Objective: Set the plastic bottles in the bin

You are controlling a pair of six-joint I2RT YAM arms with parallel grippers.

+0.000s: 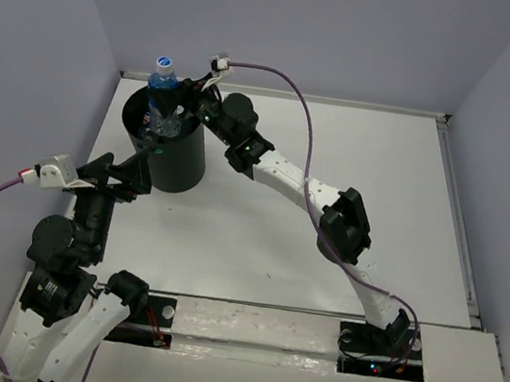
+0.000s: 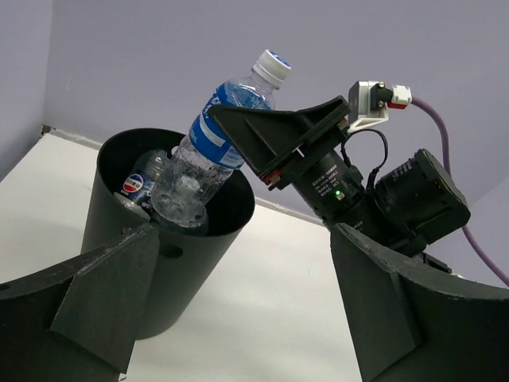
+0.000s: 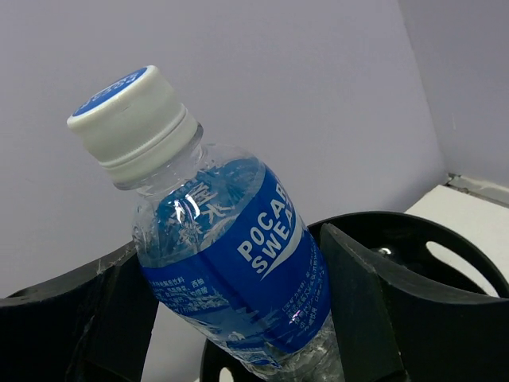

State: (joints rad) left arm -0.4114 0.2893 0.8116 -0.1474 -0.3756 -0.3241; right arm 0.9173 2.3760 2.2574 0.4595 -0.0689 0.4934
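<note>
I will lower my right gripper toward the bin's opening [image 1: 166, 123] [image 3: 390, 253] and let go of the clear bottle, because the bottle's base already hangs below the black bin's rim.
My right gripper [image 1: 183, 97] is shut on a clear bottle with a blue label and a white cap [image 1: 163, 83]. It holds the bottle tilted over the black bin [image 1: 180, 166], with the bottle's base below the rim. In the right wrist view the bottle [image 3: 231, 255] fills the space between the fingers of that gripper [image 3: 231, 274], with the bin's rim [image 3: 445, 235] behind. In the left wrist view the bottle [image 2: 215, 151] leans in the bin [image 2: 191, 263], and another bottle with a round logo [image 2: 137, 185] lies inside. My left gripper [image 1: 140, 175] [image 2: 242, 235] is open and empty beside the bin.
The bin stands at the far left of the white table [image 1: 327, 220], close to the back wall. A raised edge [image 1: 460, 220] runs along the table's right side. The right arm [image 1: 345, 223] stretches diagonally across the table.
</note>
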